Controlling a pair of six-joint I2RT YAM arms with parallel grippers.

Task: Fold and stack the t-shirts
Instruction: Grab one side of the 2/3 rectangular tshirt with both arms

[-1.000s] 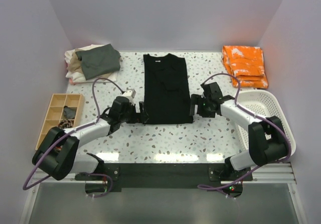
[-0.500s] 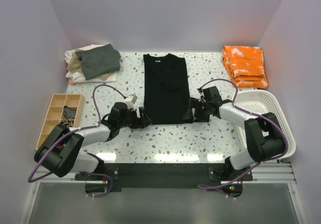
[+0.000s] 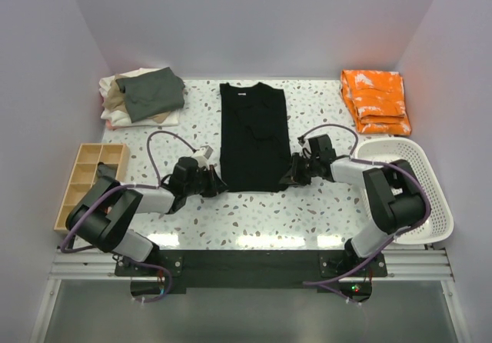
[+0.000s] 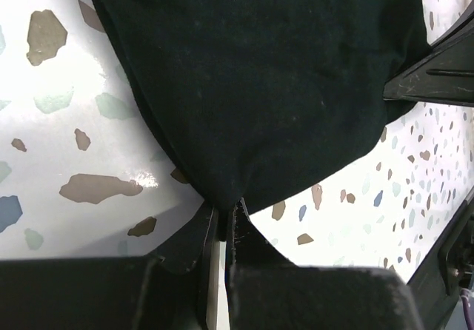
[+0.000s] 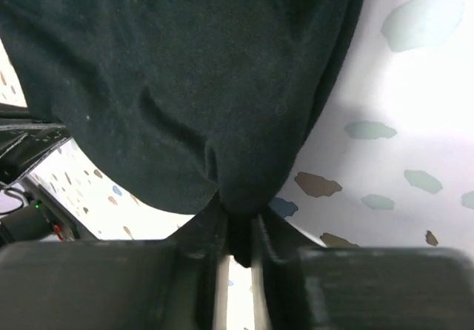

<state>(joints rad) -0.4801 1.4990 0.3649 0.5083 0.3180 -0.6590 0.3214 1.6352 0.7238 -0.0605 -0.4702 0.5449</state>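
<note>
The black t-shirt (image 3: pixel 254 131) lies as a long strip. Next, my left gripper raises the shirt's corner, carries it outward toward the collar end (image 3: pixel 232 97) and releases it from well above the table.
A black t-shirt (image 3: pixel 254 131) lies flat as a long folded strip in the middle of the table, its collar with a small white label at the far end. My left gripper (image 3: pixel 219 183) is shut on the shirt's near left corner; the left wrist view shows black cloth (image 4: pixel 259 86) pinched between the fingers (image 4: pixel 194 241). On the other side, my right gripper (image 3: pixel 288 178) is shut on the near right corner, a fold of black cloth (image 5: pixel 185 86) squeezed in its jaws. A stack of folded t-shirts (image 3: pixel 146 95), grey-green on top of tan and cream, sits at the back left.
Orange folded cloth (image 3: pixel 375 101) lies at the back right. A white plastic basket (image 3: pixel 419 166) stands at the right edge, close to the right arm. A wooden compartment tray (image 3: pixel 88 175) sits at the left edge.
Both grippers slid inward to the shirt's near corners and closed on the cloth; a second ago they stood open just outside the hem.
</note>
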